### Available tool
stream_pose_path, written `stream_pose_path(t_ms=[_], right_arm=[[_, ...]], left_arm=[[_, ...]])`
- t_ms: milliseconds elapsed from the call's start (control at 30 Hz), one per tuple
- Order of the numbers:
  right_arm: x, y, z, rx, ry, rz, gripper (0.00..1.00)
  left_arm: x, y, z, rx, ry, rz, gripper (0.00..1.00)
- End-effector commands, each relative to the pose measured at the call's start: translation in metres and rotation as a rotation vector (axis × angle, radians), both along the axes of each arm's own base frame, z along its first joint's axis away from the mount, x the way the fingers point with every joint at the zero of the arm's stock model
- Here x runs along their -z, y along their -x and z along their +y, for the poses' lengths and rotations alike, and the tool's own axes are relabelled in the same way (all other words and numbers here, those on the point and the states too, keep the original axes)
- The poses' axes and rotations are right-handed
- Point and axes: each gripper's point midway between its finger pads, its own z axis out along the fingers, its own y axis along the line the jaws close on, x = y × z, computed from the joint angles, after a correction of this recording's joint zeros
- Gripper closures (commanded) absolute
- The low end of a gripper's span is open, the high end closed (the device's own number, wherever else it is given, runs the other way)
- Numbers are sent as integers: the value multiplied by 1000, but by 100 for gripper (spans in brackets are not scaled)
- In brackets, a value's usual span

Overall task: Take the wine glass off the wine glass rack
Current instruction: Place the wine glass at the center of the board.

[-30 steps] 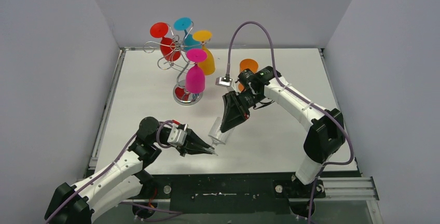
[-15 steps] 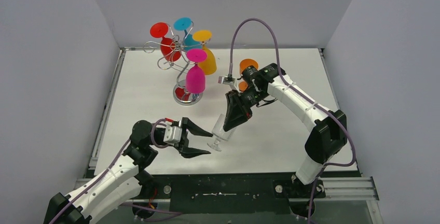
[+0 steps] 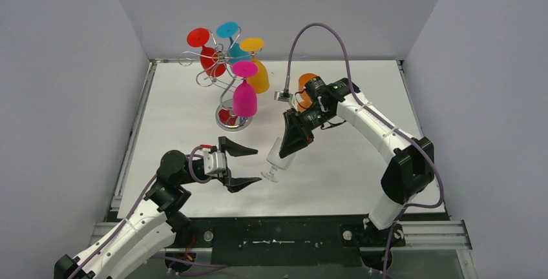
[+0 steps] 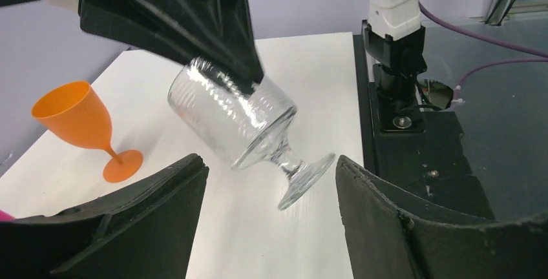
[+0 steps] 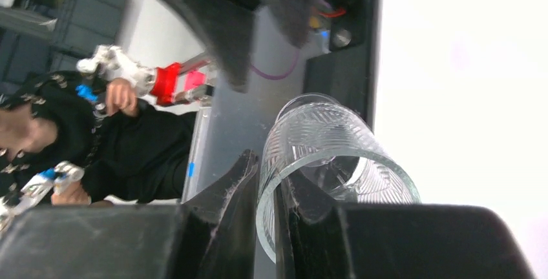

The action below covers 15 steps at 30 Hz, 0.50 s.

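The wine glass [image 3: 276, 159] has its foot hanging tilted, so my right gripper should next move outward, turn it upright, lower it onto the tabletop beside the orange glass and let go.
A clear ribbed wine glass [image 3: 276, 159] hangs tilted near the table's middle, its foot pointing down and left, well above the white surface. My right gripper [image 3: 289, 146] is shut on the glass rim, one finger inside the bowl [image 5: 329, 143] and one outside. My left gripper [image 3: 256, 165] stands open just left of the glass foot [image 4: 309, 179], not touching it. The wine glass rack [image 3: 234, 121], a silver wire stand on a round base, is at the back left with red, blue, yellow and pink glasses hanging on it.
An orange glass [image 3: 308, 82] stands upright behind my right arm, also in the left wrist view [image 4: 84, 121]. The right arm's base [image 4: 394, 46] sits on the black rail at the table's near edge. Grey walls close in both sides.
My left gripper has opened, let go of the glass foot and drawn back to the left. My right gripper has carried the clear glass slightly up and away.
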Motion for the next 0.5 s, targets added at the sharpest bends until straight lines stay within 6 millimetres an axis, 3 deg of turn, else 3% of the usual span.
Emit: stream_pose_path(t_ms=[0, 33, 133, 233, 333, 467], right_arm=[[12, -48, 22, 306, 202, -153, 100], [15, -55, 25, 390, 244, -240, 100], [4, -32, 24, 291, 190, -224, 100], [17, -44, 22, 410, 284, -281, 100], [17, -39, 24, 446, 295, -327, 100], [25, -58, 16, 649, 421, -540, 100]], left_arm=[[-16, -11, 6, -78, 1, -58, 29], [-16, -11, 6, -77, 1, -58, 29], [-16, -11, 6, -77, 1, -59, 29], [-16, -11, 6, -78, -1, -56, 29], [-20, -12, 7, -90, 9, -66, 29], [-24, -16, 14, -143, -7, -61, 29]])
